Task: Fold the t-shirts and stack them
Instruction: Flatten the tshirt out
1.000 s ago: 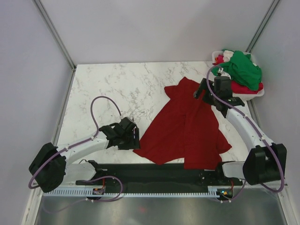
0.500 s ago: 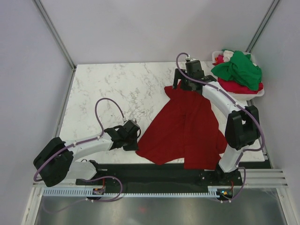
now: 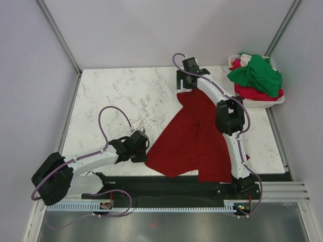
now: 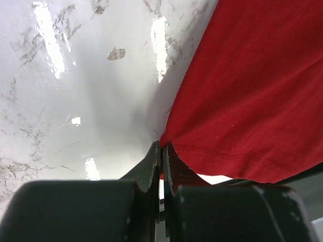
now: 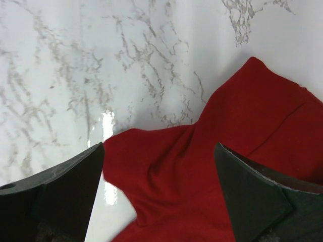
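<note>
My right gripper lowers onto the fold at the shirt's far corner [image 3: 186, 95] [image 5: 169, 160] next and closes there, since its open fingers already stand on either side of that cloth.
A dark red t-shirt [image 3: 197, 136] lies spread and rumpled on the right half of the marble table. My left gripper [image 3: 146, 152] is at the shirt's near-left corner. In the left wrist view it [image 4: 162, 147] is shut on the hem corner of the shirt [image 4: 242, 96]. My right gripper [image 3: 182, 84] hovers over the shirt's far corner, open. In the right wrist view its fingers [image 5: 159, 166] stand wide on either side of a fold of the red cloth [image 5: 202, 176], not touching it. A bright green t-shirt [image 3: 257, 73] and a lighter red one [image 3: 255, 94] are heaped at the back right.
A white plastic basket [image 3: 276, 99] at the table's back right corner holds the heaped shirts. Bare marble [image 3: 121, 101] covers the left and far half of the table. A black strip [image 3: 166, 185] runs along the near edge between the arm bases.
My left gripper has closed on the shirt's near-left corner. The right arm has swung left from beside the basket to the shirt's far corner, still open.
</note>
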